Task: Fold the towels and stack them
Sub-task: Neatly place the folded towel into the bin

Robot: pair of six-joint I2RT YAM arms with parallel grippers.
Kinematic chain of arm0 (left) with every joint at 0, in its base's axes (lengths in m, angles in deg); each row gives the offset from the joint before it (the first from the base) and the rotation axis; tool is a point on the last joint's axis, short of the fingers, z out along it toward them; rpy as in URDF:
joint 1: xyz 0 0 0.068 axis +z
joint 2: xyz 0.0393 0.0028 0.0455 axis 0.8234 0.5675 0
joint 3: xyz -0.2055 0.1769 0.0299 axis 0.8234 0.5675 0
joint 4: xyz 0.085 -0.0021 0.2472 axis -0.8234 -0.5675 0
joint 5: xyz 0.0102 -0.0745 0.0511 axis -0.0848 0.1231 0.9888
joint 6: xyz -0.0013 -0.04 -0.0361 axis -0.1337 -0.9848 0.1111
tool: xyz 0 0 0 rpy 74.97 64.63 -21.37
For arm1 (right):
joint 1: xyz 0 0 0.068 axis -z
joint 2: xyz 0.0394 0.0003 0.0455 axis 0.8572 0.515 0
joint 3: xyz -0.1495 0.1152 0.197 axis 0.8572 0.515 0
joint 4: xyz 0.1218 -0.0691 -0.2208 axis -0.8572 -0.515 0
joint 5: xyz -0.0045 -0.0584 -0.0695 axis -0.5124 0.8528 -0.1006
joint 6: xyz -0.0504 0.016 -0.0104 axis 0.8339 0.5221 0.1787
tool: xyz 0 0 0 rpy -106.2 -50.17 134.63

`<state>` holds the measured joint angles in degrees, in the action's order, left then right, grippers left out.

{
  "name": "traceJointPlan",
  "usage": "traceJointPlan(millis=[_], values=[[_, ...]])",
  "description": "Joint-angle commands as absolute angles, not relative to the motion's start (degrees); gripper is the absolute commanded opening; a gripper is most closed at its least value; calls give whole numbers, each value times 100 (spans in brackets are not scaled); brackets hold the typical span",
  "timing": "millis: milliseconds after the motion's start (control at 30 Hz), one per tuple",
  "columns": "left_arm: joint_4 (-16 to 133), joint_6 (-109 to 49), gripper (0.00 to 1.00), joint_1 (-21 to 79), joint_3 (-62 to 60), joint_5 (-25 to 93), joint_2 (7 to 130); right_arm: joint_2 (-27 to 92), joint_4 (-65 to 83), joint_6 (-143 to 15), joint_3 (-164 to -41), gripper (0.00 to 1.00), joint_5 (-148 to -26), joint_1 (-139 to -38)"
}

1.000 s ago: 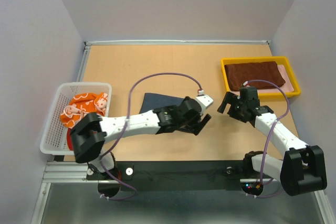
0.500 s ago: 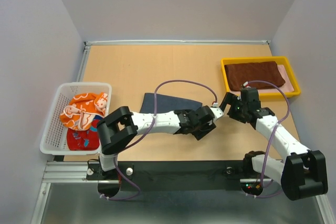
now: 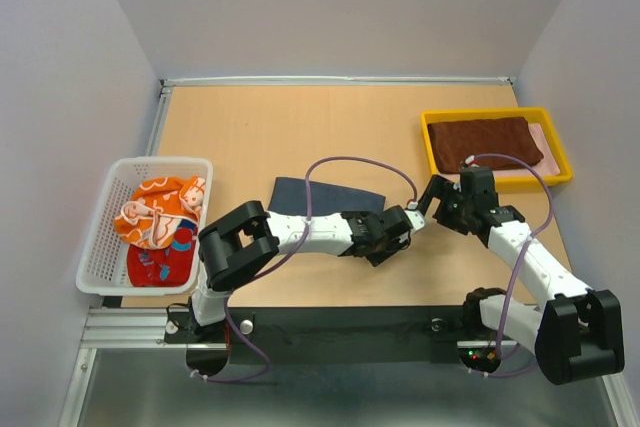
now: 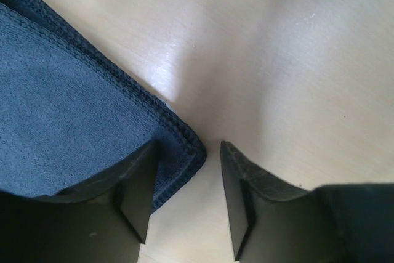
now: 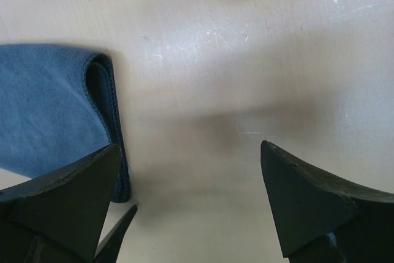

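My right gripper goes sideways onto the navy towel's folded edge next, which lies to the gripper's left in the top view, since its fingers span bare wood.
A dark navy towel [image 3: 320, 197] lies folded flat at mid-table. My left gripper [image 3: 385, 237] is low over its near right corner. In the left wrist view one finger [image 4: 132, 183] rests on the navy towel [image 4: 68, 115] and the other stands on bare wood. The left gripper [image 4: 188, 152] is part open, with the towel's corner in the gap and nothing pinched. My right gripper [image 3: 436, 203] hovers just right of it. In its wrist view the right gripper [image 5: 191, 152] is wide open and empty, with the navy towel's folded edge [image 5: 98, 103] beside it. A reddish-brown towel [image 3: 485, 142] lies in the yellow tray.
The yellow tray [image 3: 495, 112] stands at the back right, a pale pink strip [image 3: 545, 137] along its right side. A white mesh basket [image 3: 100, 247] at the left edge holds an orange patterned towel [image 3: 160, 209] and a red one [image 3: 160, 262]. Walls close in both sides.
My left arm has stretched rightward and lowered its gripper to the navy towel's corner, its jaws narrowing. The right gripper has barely moved and stayed wide open.
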<state>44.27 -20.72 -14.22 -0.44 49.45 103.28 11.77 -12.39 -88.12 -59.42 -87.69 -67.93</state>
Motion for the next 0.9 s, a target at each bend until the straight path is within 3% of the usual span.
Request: traceJointPlan(millis=[0, 100, 300, 667, 867], values=[[4294, -2006, 44, -1410, -305, 5086, 10476, 1063, -1049, -8908, -5824, 100, -9081, -6788], [4303, -2024, 35, -1401, -278, 5112, 10547, 1045, -1041, -8944, -5833, 100, -9178, -6788], [4461, -2076, 0, -1348, -111, 5130, 10364, 1133, -944, -9101, -5850, 100, -9363, -6779], [4918, -2252, 0, -1243, 161, 4805, 9607, 1984, 707, -10428, -5367, 100, -10846, -6796], [5015, -2401, 0, -1190, 161, 4752, 9484, 2776, 1666, -10956, -5217, 100, -10989, -7060]])
